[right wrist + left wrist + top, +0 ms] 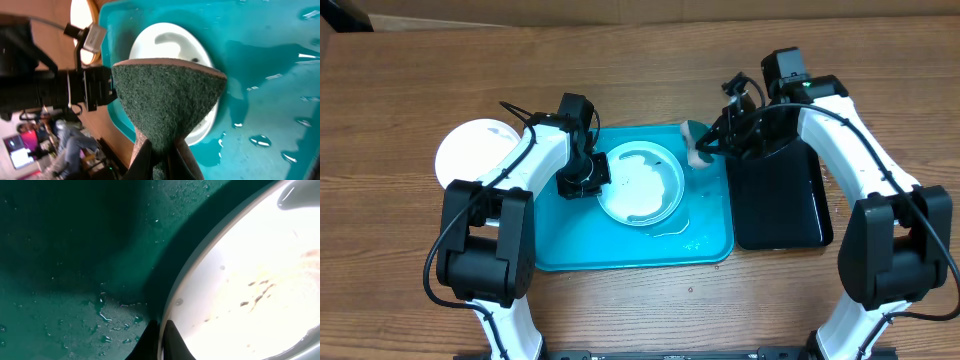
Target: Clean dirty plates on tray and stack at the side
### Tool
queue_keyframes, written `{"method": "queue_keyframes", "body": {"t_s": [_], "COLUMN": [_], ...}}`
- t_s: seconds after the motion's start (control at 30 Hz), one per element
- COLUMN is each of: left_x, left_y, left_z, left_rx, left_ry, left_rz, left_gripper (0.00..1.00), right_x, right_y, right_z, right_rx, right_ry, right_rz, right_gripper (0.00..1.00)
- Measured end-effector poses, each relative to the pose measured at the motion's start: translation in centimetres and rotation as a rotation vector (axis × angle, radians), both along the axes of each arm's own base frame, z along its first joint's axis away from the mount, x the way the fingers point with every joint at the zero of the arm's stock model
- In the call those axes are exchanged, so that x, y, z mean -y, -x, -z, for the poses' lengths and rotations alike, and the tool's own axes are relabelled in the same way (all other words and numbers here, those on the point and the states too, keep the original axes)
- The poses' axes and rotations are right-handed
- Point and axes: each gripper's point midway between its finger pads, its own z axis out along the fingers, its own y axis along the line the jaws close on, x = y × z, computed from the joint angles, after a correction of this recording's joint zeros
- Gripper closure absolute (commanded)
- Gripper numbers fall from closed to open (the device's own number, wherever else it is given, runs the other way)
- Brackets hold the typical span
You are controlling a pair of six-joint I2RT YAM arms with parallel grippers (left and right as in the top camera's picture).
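Observation:
My right gripper will next wipe the sponge [696, 146] over the smeared plate. Then it will carry it down onto the black tray [764, 182] and let it go, since the bottom of that tray is empty.
A white plate [640, 185] lies on the wet turquoise tray [620, 250]. My left gripper [588, 178] is shut on the plate's left rim. In the left wrist view the fingers [161, 341] pinch the rim, and the plate [250, 280] shows small dark specks and a brownish smear. My right gripper [712, 143] is shut on a green-faced sponge [696, 146], held above the tray's far right corner and apart from the plate. In the right wrist view the sponge [167, 95] covers part of the plate [167, 37]. Another pale plate [468, 152] lies on the table left of the tray.
A glossy black tray [777, 205] lies right of the turquoise tray, under my right arm. Water drops and a puddle [680, 228] lie on the turquoise tray's floor near the plate. The wooden table extends all around.

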Motion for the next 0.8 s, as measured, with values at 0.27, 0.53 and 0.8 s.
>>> {"method": "queue_keyframes", "body": {"t_s": [0.27,0.53,0.8], "left_x": [0.0,0.1,0.2], "left_y": [0.0,-0.4,-0.8], "left_z": [0.0,0.0,0.0], "left_rx": [0.001,0.024,0.049], "left_ry": [0.001,0.005,0.010], "left_rz": [0.000,0.032,0.085], "left_gripper": [0.96,0.96,0.96], "right_x": [-4.0,-6.9,-6.0], "right_y": [1.4,1.7,1.1], "right_z": [2.1,5.3,9.4], "right_rx": [0.118,0.227,0.194], "right_ry": [0.101,0.283,0.414], "right_rz": [-0.136,-0.216,-0.194], "right_gripper": [0.96,0.96,0.96]}}
